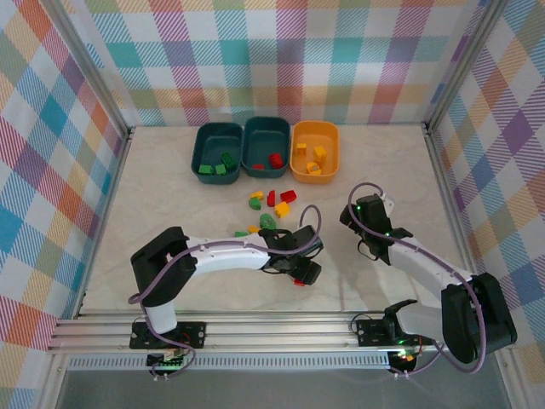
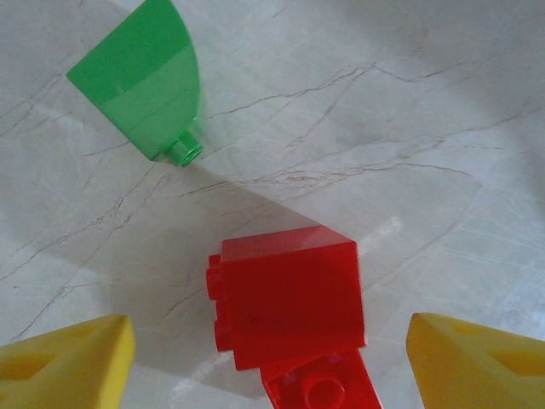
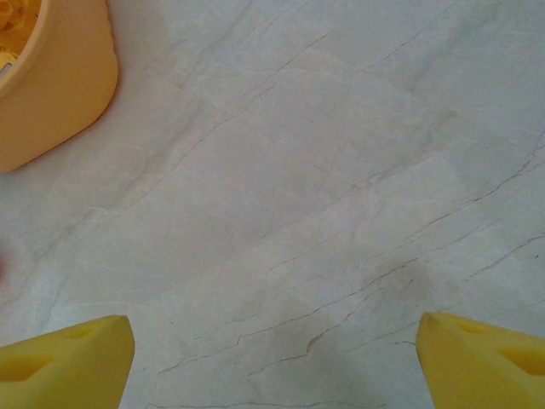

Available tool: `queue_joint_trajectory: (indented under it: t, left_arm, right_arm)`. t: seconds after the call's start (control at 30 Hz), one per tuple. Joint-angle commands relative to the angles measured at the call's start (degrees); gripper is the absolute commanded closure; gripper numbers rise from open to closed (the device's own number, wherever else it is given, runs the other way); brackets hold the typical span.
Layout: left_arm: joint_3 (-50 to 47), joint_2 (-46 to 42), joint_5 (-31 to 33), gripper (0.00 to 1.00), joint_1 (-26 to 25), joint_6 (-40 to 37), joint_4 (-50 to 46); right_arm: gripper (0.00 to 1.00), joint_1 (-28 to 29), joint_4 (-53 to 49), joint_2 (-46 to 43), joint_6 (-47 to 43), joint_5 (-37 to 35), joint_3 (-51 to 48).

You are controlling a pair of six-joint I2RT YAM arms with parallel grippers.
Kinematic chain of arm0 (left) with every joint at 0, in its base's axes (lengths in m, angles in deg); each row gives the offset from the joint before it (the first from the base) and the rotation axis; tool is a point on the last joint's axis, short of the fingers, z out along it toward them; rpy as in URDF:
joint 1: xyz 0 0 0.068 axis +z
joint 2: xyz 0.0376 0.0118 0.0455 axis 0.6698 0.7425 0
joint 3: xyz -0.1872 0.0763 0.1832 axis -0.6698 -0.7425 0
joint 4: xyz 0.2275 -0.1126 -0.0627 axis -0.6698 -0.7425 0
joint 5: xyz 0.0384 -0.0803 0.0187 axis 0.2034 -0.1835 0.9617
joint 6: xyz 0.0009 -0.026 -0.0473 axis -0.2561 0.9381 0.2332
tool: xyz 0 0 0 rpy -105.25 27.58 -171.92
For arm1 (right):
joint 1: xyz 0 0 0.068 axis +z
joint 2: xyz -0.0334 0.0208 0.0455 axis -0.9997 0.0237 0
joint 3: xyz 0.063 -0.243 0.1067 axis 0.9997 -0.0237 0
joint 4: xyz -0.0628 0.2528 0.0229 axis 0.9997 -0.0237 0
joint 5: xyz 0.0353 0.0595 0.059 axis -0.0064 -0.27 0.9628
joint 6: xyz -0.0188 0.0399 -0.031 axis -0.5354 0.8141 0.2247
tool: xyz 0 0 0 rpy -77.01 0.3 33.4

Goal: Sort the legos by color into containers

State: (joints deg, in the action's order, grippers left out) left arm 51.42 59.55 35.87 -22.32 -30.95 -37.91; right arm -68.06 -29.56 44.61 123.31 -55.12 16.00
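The open yellow fingers are already clear of both sides of the larger red lego. My left gripper needs to move down onto it next and close.
A red lego (image 2: pixel 289 298) lies on the table between the yellow fingertips (image 2: pixel 72 366) of my left gripper (image 2: pixel 271 366), which is open and clear of the brick on both sides. A second red piece (image 2: pixel 319 388) sits against it, nearer the wrist. A green lego (image 2: pixel 145 81) lies further ahead on the left. From above, the left gripper (image 1: pixel 303 271) hangs over the red lego (image 1: pixel 300 282). My right gripper (image 1: pixel 356 213) is open over bare table, nothing between its fingers (image 3: pixel 64 362). Three containers stand at the back: teal (image 1: pixel 204 141), teal (image 1: pixel 255 132), orange (image 1: pixel 330 136).
Loose green, red and yellow legos (image 1: pixel 272 204) lie scattered in front of the tubs. Green bricks (image 1: pixel 220 166) are in the left tub, red (image 1: pixel 274 158) in the middle, yellow (image 1: pixel 313 158) in the orange one, whose corner (image 3: pixel 51 85) is near the right gripper. Checked walls surround the table.
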Motion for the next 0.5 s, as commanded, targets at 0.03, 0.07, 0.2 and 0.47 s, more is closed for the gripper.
queue_joint_trajectory:
  t: [0.03, 0.07, 0.2, 0.47]
  left_arm:
    - [-0.21, 2.86, 2.74, 0.17, -0.76, 0.81, 0.28]
    - [0.1, 3.48, 3.38, 0.17, -0.75, 0.29, 0.83]
    - [0.75, 4.55, 6.82, 0.18, -0.66, -1.69, 1.78]
    - [0.5, 7.02, 5.9, 0.37, 0.01, -1.1, 3.21]
  right_arm:
    - [0.14, 0.0, 1.77, 1.17, -0.07, 1.66, 0.48]
    - [0.14, -0.06, 1.79, 1.48, -0.21, 1.78, 0.61]
    - [0.14, -0.01, 1.65, 2.52, -0.53, 2.33, 1.19]
    - [0.14, -0.03, 1.56, 2.14, -0.62, 2.52, 1.14]
